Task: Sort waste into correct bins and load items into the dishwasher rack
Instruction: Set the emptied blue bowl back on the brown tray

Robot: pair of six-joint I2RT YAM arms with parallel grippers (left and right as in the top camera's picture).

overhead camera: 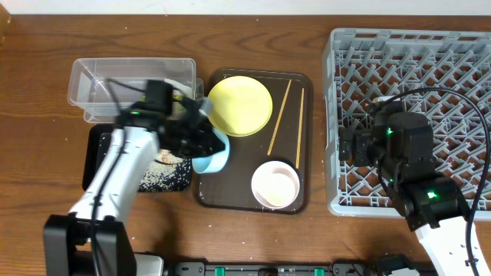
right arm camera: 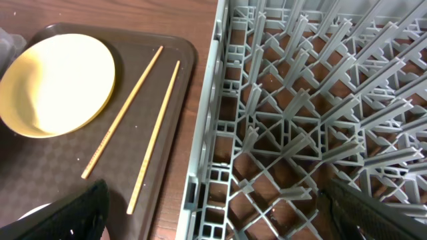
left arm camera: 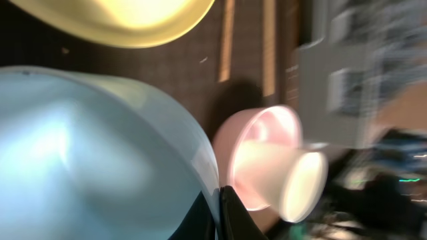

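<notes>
Next, my left gripper will lower the tilted light blue bowl down and toward the pink-white bowl (overhead camera: 275, 185) onto the brown tray's near corner (overhead camera: 223, 176), since that spot is empty, then release the light blue bowl's rim.
My left gripper (overhead camera: 204, 141) is shut on the rim of the light blue bowl (overhead camera: 215, 158), which is tilted at the brown tray's left edge. In the left wrist view the bowl (left arm camera: 93, 153) fills the left side, its rim pinched between the jaws. The yellow plate (overhead camera: 240, 105) and two chopsticks (overhead camera: 279, 116) lie on the tray. The pink-white bowl (overhead camera: 275, 185) holds the whitish cup (left arm camera: 293, 180). My right gripper (overhead camera: 355, 146) is open and straddles the left wall of the dishwasher rack (overhead camera: 414, 92), with nothing between its fingers (right arm camera: 73, 213).
The brown serving tray (overhead camera: 299, 201) sits mid-table. The clear tub (overhead camera: 130, 80) stands at the back left. In front of it the black tray (overhead camera: 96, 172) holds scattered rice grains (overhead camera: 165, 178). My left arm crosses over the black tray.
</notes>
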